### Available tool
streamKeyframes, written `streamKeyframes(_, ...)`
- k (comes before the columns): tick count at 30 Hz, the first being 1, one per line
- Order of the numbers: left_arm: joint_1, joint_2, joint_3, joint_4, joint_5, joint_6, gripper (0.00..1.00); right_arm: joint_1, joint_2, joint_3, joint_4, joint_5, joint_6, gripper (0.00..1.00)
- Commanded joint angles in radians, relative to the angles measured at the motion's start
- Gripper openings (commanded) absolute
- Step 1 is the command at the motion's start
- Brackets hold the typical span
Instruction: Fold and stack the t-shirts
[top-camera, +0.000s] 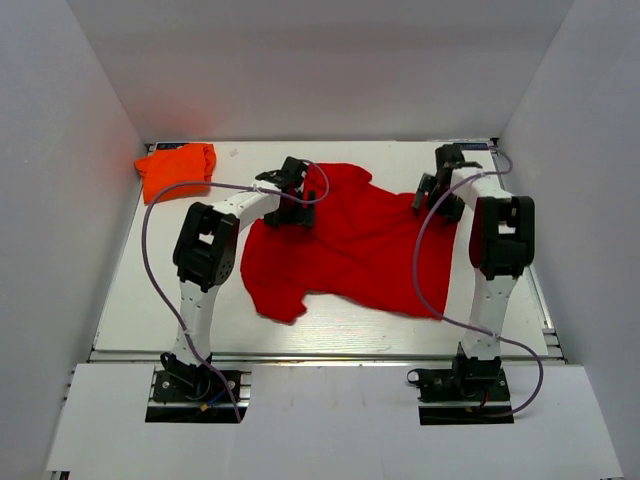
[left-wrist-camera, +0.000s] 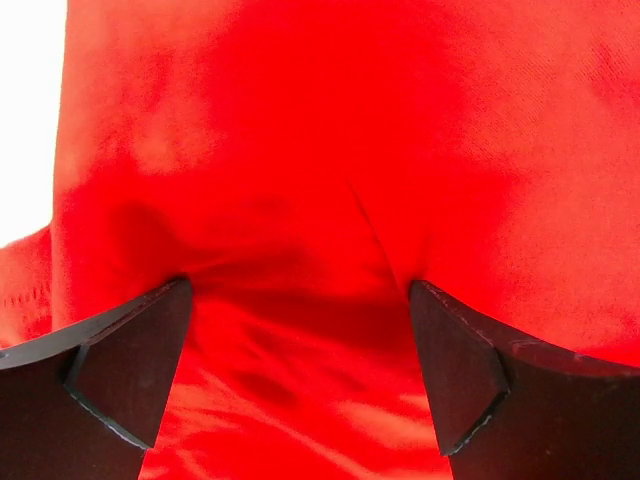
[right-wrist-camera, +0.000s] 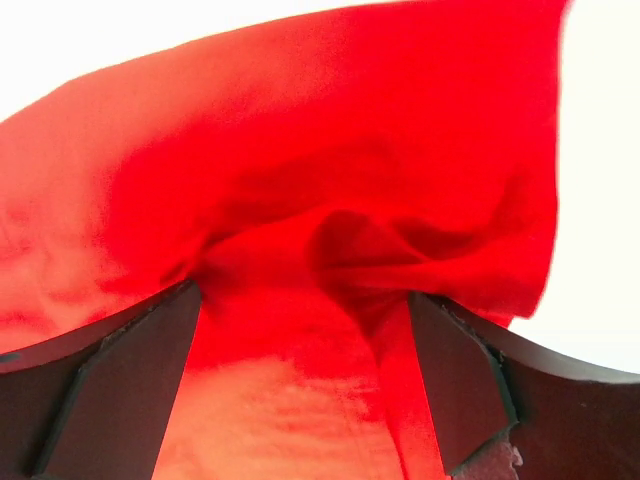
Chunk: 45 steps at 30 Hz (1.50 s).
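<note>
The red t-shirt's near flap sticks out onto bare table back from my left gripper, so it will next pull back to the flap's free edge (top-camera: 256, 297) and close.
The bright red t-shirt (top-camera: 350, 245) lies spread and rumpled across the middle of the table. It fills the left wrist view (left-wrist-camera: 330, 150) and most of the right wrist view (right-wrist-camera: 300, 200). My left gripper (top-camera: 294, 208) is down on the shirt's far left part, open (left-wrist-camera: 300, 370), with red cloth lying between its dark fingers (left-wrist-camera: 455, 370). My right gripper (top-camera: 430, 196) is over the shirt's far right edge, also open (right-wrist-camera: 300, 390), a raised fold of cloth between its fingers (right-wrist-camera: 455, 385). The orange t-shirt (top-camera: 177, 170) sits bunched in the far left corner.
White walls close in the white table (top-camera: 150, 290) at the back and on both sides. Purple cables (top-camera: 150, 240) loop from both arms over the table. The near table edge runs just behind the arm bases (top-camera: 195, 385).
</note>
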Motion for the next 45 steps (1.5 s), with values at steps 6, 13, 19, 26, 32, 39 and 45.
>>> streamKeyframes(6,0.002,0.134,0.233,0.050,0.105,0.011,1.00,-0.109,0.323,0.491,-0.045,-0.125,-0.191,0.90)
streamKeyframes(13,0.011,0.094,0.418,-0.020,0.071,0.034,1.00,-0.099,0.084,0.409,0.011,-0.221,-0.262,0.90)
streamKeyframes(19,-0.014,-0.269,0.101,-0.032,-0.007,0.011,1.00,-0.101,-0.284,0.095,0.090,-0.183,-0.190,0.90)
streamKeyframes(26,-0.023,-0.697,-0.558,0.081,0.138,-0.133,1.00,-0.103,-0.637,-0.326,0.129,-0.123,-0.058,0.90)
streamKeyframes(32,-0.055,-0.835,-0.830,0.207,0.240,-0.182,0.98,-0.107,-0.858,-0.624,0.160,-0.148,-0.057,0.90)
streamKeyframes(39,-0.077,-0.788,-0.903,0.308,0.238,-0.182,0.87,-0.107,-0.782,-0.681,0.173,-0.139,-0.050,0.90)
streamKeyframes(45,-0.077,-0.698,-0.912,0.376,0.211,-0.173,0.74,-0.110,-0.711,-0.685,0.251,-0.088,-0.083,0.90)
